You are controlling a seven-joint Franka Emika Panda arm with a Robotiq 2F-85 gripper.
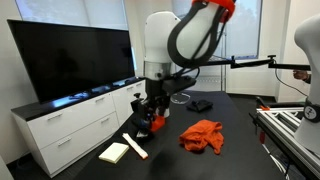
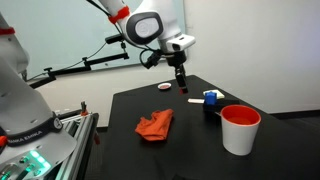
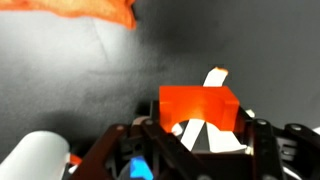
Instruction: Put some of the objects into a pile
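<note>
I need to move my gripper outward and down and release the block on the black object (image 2: 228, 100) next to the blue object, because both are lower than my gripper and farther outward.
My gripper (image 3: 198, 128) is shut on an orange-red block (image 3: 198, 105) with an arched cut-out and holds it above the black table. In the second exterior view the gripper (image 1: 151, 118) (image 2: 181, 82) hangs over the table's far part. Under the block in the wrist view lie a white strip (image 3: 214, 76) and a white pad. An orange cloth (image 1: 202, 135) (image 2: 155, 124) lies crumpled mid-table, and its edge shows at the top of the wrist view (image 3: 85, 8). A pale yellow pad (image 1: 115, 152) and a white stick (image 1: 135, 146) lie near the table edge.
A red and white cup (image 2: 240, 128) stands near a table corner, with a blue object (image 2: 211, 97) behind it. A black object (image 1: 198, 104) lies on the table. A white cabinet with a screen (image 1: 70, 60) stands beside it.
</note>
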